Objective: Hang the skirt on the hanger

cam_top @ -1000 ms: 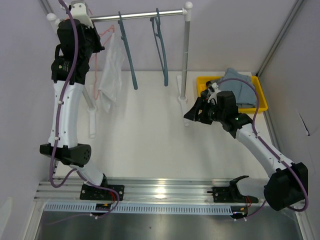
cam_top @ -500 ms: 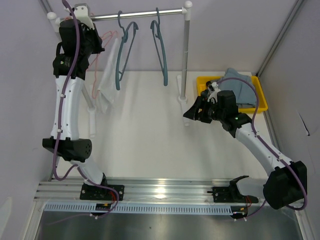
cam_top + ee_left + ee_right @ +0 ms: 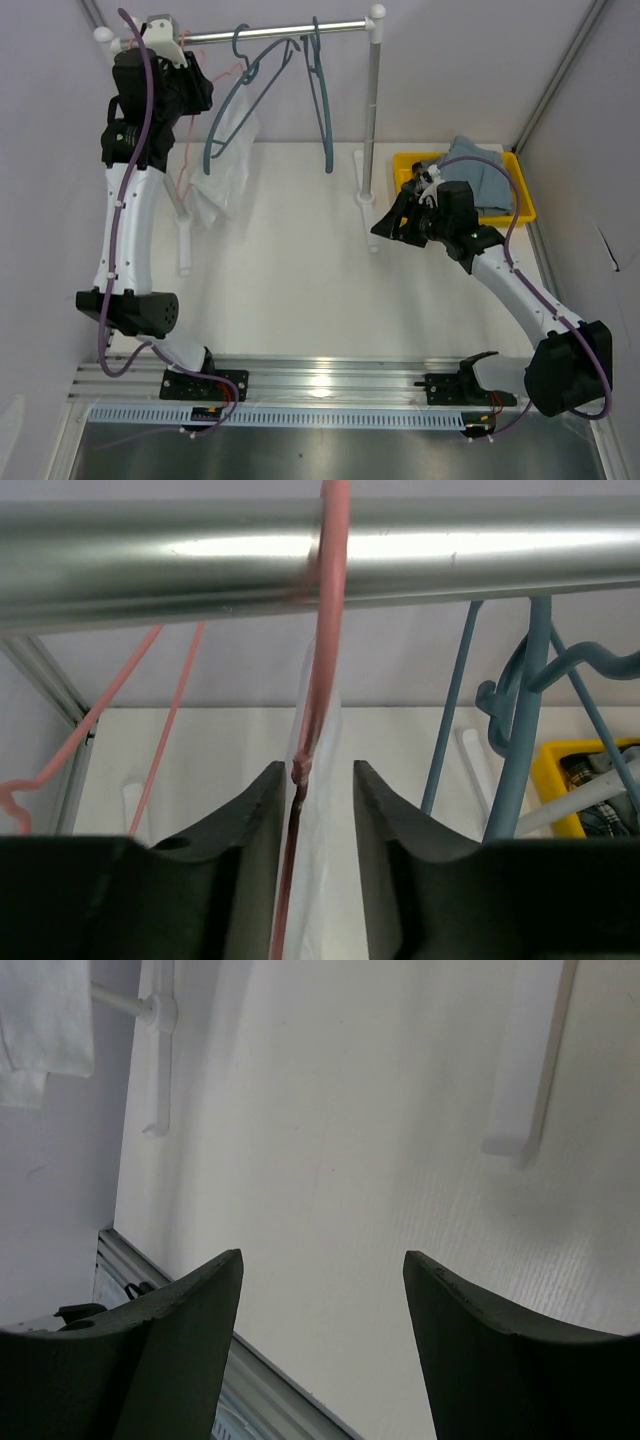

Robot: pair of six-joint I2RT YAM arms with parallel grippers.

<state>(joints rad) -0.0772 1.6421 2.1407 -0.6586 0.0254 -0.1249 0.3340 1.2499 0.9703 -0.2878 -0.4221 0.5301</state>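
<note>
The grey-blue clothes poke past the bin's far rim, so my right gripper swings outward over the bin next and lowers onto their far edge to close.
A white skirt hangs from a pink wire hanger at the left end of the metal rail. My left gripper is right below the rail. In the left wrist view the pink hanger's hook goes over the rail. Its wire and the thin white fabric run down between the jaws of my left gripper. The jaws stand a little apart and the wire lies against the left finger. My right gripper is open and empty above the table.
A teal hanger is swung up and to the left beside the skirt. A second teal one hangs straight. The rack's post stands mid-table, with white feet. A yellow bin holds grey-blue clothes at the right.
The nearest teal hanger has swung up and to the left. The skirt and pink hanger have shifted slightly right under the rail. The right arm has hardly moved.
</note>
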